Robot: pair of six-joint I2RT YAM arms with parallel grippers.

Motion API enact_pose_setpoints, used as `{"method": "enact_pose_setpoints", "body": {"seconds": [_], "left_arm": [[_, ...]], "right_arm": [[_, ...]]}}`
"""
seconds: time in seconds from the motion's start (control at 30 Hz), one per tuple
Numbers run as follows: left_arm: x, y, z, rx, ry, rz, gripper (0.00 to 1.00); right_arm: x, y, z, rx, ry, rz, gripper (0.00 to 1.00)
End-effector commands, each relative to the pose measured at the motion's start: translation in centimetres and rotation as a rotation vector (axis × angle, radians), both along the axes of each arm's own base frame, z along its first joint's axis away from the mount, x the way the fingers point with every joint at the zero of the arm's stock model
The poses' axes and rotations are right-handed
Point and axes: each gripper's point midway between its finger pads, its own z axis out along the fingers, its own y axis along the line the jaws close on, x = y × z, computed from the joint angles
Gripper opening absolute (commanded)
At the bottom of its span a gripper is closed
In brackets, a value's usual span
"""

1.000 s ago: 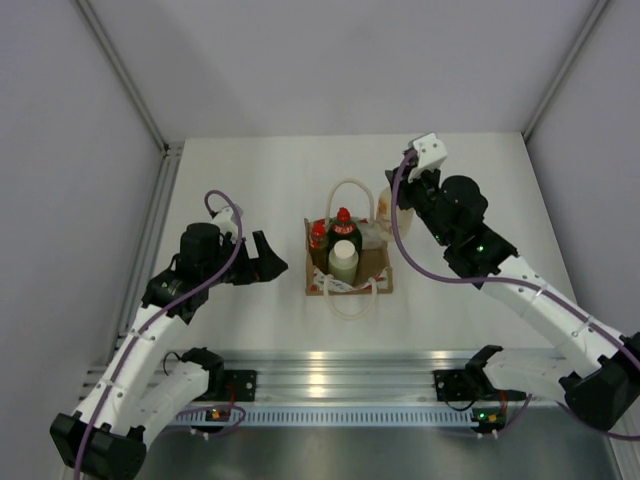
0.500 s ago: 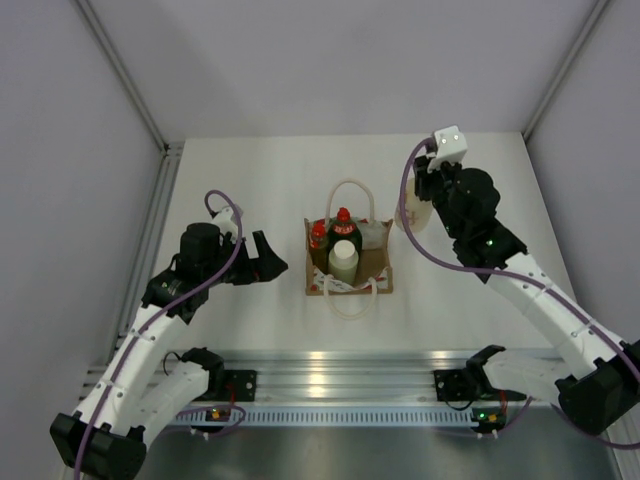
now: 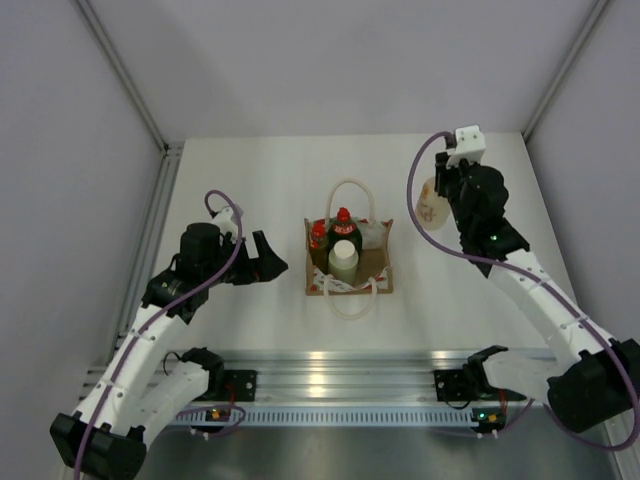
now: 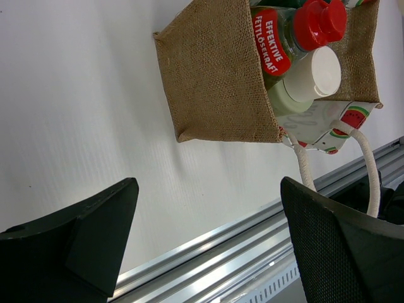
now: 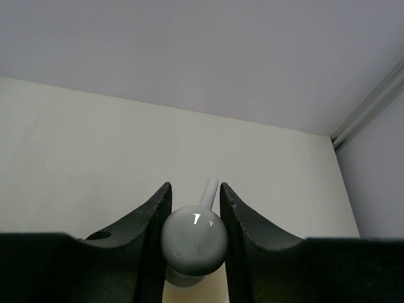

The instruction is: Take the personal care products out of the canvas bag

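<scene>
The cream bottle still hangs in the air, so my right gripper lowers it toward the table next, slightly farther from the canvas bag (image 3: 365, 266).
The canvas bag (image 3: 365, 266) stands upright at the table's middle and also shows in the left wrist view (image 4: 214, 76). In it are the dark green bottle with red cap (image 3: 343, 222), the slim yellow bottle with red cap (image 3: 318, 235) and the pale cylindrical bottle with white cap (image 3: 344, 259). My right gripper (image 3: 441, 188) is shut on the white pump cap (image 5: 193, 240) of the cream bottle (image 3: 431, 203), held in the air to the right of the bag. My left gripper (image 3: 272, 262) is open and empty, left of the bag.
An aluminium rail (image 3: 340, 365) runs along the table's near edge, close to the left fingers (image 4: 328, 240). Grey walls close the table in at the back and on both sides. The bag's cream handles (image 3: 350, 186) loop outward at its front and back.
My right gripper has carried the cream bottle away from the bag's right rear corner, to the right and toward the back. The left arm and the bag have not moved.
</scene>
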Motion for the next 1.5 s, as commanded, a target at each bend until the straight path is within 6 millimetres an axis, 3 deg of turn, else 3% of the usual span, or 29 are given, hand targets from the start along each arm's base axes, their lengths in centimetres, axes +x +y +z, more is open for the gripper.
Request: {"method": "enact_pose_setpoints", "body": {"seconds": [0.0,0.43,0.7,0.93,0.97,1.03,1.07,1.17,1.23,1.37,1.47], "left_arm": [[0.1,-0.1,0.4,0.002,-0.027,-0.013,0.98],[-0.1,-0.1,0.7,-0.003,-0.040,-0.018,0.98],[-0.1,-0.1,0.8,-0.005,-0.042,-0.019,0.98],[-0.1,-0.1,0.8,-0.004,-0.042,-0.018,0.98],[-0.1,-0.1,0.7,-0.003,-0.040,-0.018,0.98],[-0.1,-0.1,0.7,-0.003,-0.041,-0.020,0.98],[-0.1,-0.1,0.8,-0.003,-0.043,-0.019,0.98],[0.0,-0.1,0.8,-0.004,-0.042,-0.018,0.98],[-0.1,-0.1,0.8,-0.005,-0.042,-0.019,0.98],[0.1,0.0,0.8,-0.003,-0.041,-0.008,0.98],[0.2,-0.1,2.5,-0.018,-0.088,-0.013,0.98]], "right_arm": [[1.2,-1.7,5.7,0.074,-0.227,-0.051,0.00],[7.9,-5.5,-0.1,0.028,-0.215,-0.133,0.00],[10.4,-7.9,-2.4,0.007,-0.240,-0.183,0.00],[11.6,-9.2,-6.0,0.030,-0.154,-0.211,0.02],[11.7,-9.2,-6.4,0.034,-0.145,-0.208,0.13],[11.7,-9.3,-7.2,0.035,-0.128,-0.207,0.27],[11.7,-9.1,-7.4,0.037,-0.123,-0.201,0.45],[11.6,-9.2,-7.4,0.054,-0.113,-0.208,0.83],[11.4,-9.3,-6.7,0.058,-0.122,-0.211,0.98],[10.3,-8.6,-4.8,0.094,-0.103,-0.181,0.99],[8.4,-7.8,-3.2,0.162,-0.031,-0.149,1.00]]}}
